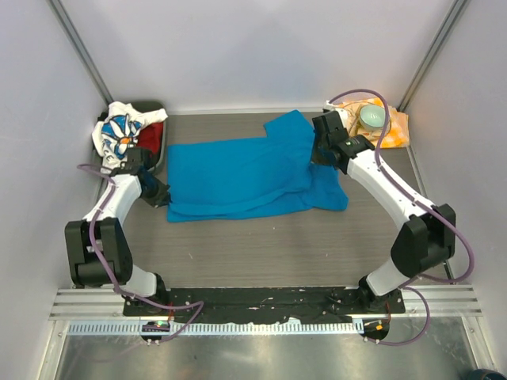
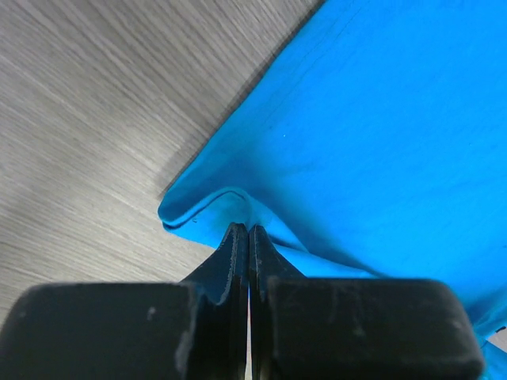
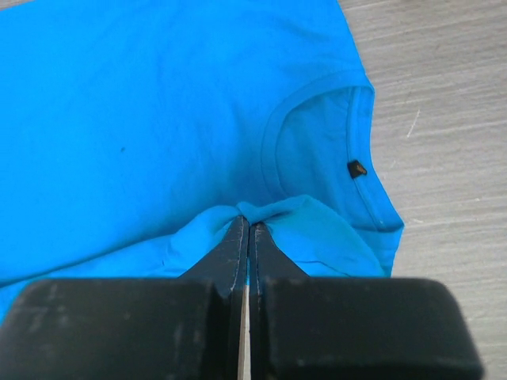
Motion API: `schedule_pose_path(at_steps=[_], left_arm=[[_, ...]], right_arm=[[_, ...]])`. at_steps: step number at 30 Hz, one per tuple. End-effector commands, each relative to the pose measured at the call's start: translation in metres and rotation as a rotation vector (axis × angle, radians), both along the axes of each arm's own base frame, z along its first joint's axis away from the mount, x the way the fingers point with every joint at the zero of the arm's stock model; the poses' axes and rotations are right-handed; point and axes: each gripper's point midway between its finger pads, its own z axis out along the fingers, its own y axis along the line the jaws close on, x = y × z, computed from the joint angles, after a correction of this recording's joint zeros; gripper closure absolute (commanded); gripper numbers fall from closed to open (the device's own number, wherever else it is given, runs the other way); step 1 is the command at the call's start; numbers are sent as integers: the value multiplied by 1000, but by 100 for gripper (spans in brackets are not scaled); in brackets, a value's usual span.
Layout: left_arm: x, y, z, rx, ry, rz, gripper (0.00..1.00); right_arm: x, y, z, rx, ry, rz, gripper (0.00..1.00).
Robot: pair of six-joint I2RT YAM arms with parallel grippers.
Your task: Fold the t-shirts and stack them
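Note:
My right gripper should keep its pinch on the cloth next. It needs to move outward and away from the blue t-shirt's collar and lower before it lets go, because the cloth it holds is still raised above the rest of the shirt.
The bright blue t-shirt (image 1: 245, 176) lies spread across the middle of the table, partly folded. My left gripper (image 1: 161, 195) is shut on its left hem corner (image 2: 207, 207), a little above the table. My right gripper (image 1: 321, 150) is shut on a pinch of the blue cloth (image 3: 273, 212) beside the collar (image 3: 317, 111) at the shirt's right end. The white daisy-print t-shirt (image 1: 116, 134) lies crumpled on the dark bin at the back left, with the red t-shirt (image 1: 153, 134) under it.
A dark bin (image 1: 154, 107) stands at the back left corner. An orange-and-white checked napkin (image 1: 394, 127) with a pale green round container (image 1: 371, 117) on it sits at the back right. White walls enclose the table.

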Motion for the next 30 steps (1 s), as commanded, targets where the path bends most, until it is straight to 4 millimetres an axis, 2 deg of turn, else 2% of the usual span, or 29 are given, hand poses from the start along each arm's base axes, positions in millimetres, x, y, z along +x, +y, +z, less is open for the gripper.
schedule_pose_path(at_steps=[1, 3, 10, 13, 18, 24, 30], left_arm=[[23, 9, 4, 31, -33, 17, 100], [26, 10, -2, 30, -15, 21, 100], [35, 12, -21, 31, 35, 47, 100], [38, 13, -24, 30, 35, 61, 100], [41, 13, -26, 27, 33, 66, 100], [41, 15, -22, 39, 25, 65, 100], [42, 16, -21, 43, 22, 65, 100]], right_arm=[[30, 12, 10, 15, -53, 32, 99], [36, 20, -5, 23, -21, 55, 99], [61, 36, -36, 23, 36, 92, 99], [70, 42, -44, 28, 45, 102, 99], [90, 47, -70, 33, 85, 95, 99], [107, 56, -83, 57, 87, 97, 99], [118, 69, -82, 94, 83, 133, 99]])
